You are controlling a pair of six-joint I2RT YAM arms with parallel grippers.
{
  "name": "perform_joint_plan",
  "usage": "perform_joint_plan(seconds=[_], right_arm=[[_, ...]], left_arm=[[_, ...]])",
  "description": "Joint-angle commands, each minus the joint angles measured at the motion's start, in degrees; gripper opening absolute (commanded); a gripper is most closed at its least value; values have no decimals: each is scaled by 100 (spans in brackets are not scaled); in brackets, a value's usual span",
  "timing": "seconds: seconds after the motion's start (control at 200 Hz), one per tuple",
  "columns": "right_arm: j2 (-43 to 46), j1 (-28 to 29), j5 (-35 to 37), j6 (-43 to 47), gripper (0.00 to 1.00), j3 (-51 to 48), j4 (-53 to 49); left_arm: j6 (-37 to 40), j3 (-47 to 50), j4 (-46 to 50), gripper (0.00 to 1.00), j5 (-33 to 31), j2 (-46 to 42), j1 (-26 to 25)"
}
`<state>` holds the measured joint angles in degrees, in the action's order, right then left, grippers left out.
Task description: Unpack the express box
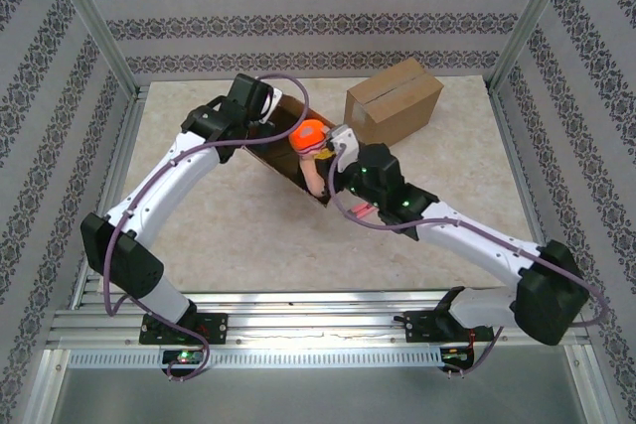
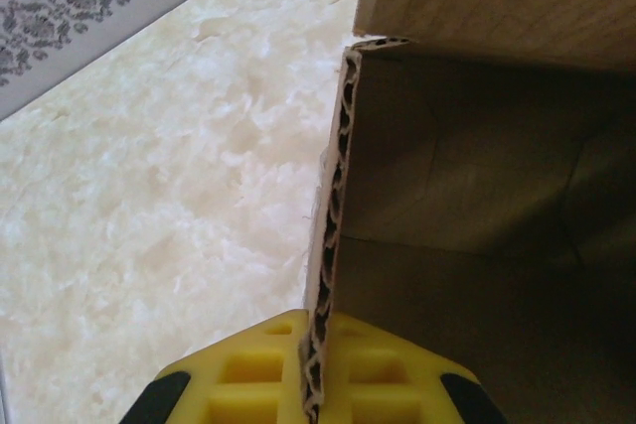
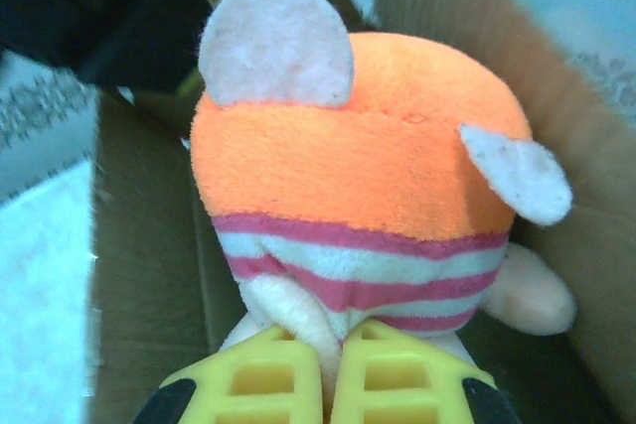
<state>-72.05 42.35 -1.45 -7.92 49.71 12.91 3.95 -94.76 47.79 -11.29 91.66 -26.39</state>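
The robot's left gripper should next pull the box (image 1: 282, 164) outward to bare tabletop by the back wall (image 1: 204, 92), off the toy that the right gripper holds, and let go of the box's edge.
The express box (image 1: 282, 164) is an open brown cardboard carton lying at the middle of the table. My left gripper (image 1: 260, 124) is at its far left end, and its yellow fingers (image 2: 248, 369) are shut on the box's corrugated wall edge (image 2: 333, 206). A plush toy (image 1: 311, 134) with an orange head, pale ears and a pink-and-white striped neck rises from the box opening. My right gripper (image 3: 333, 374) is shut on the toy's (image 3: 358, 146) white fabric just below the stripes. The box walls (image 3: 149, 255) stand around the toy. The box floor is in shadow.
A second brown carton (image 1: 394, 101), taped shut, stands at the back right, close to the right arm's wrist. Metal frame posts and patterned walls (image 1: 298, 22) enclose the pale table surface (image 1: 229, 225). Open table lies in front of the box.
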Motion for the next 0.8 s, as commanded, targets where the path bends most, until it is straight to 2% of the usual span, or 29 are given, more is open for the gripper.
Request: perform_joint_plan(seconds=[0.0,0.24,0.4,0.54,0.794], right_arm=[[419,-96,-127,-563,0,-136,1038],[864,-115,169,-1058,0,-164,1545],[1415,-115,781,-1165,0,-105,1194],[2145,-141,1585,-1036,0,27,25],[2927,-539,2985,-714,0,642,-3431]], left_arm=[[-460,-352,400,0,-195,125,151],[-1140,-842,876,0,-170,463,401],[-1619,-1055,1047,0,-7,617,813],[-1854,-1258,1084,0,334,846,1197],[-2000,-1706,998,0,1130,1482,1875]])
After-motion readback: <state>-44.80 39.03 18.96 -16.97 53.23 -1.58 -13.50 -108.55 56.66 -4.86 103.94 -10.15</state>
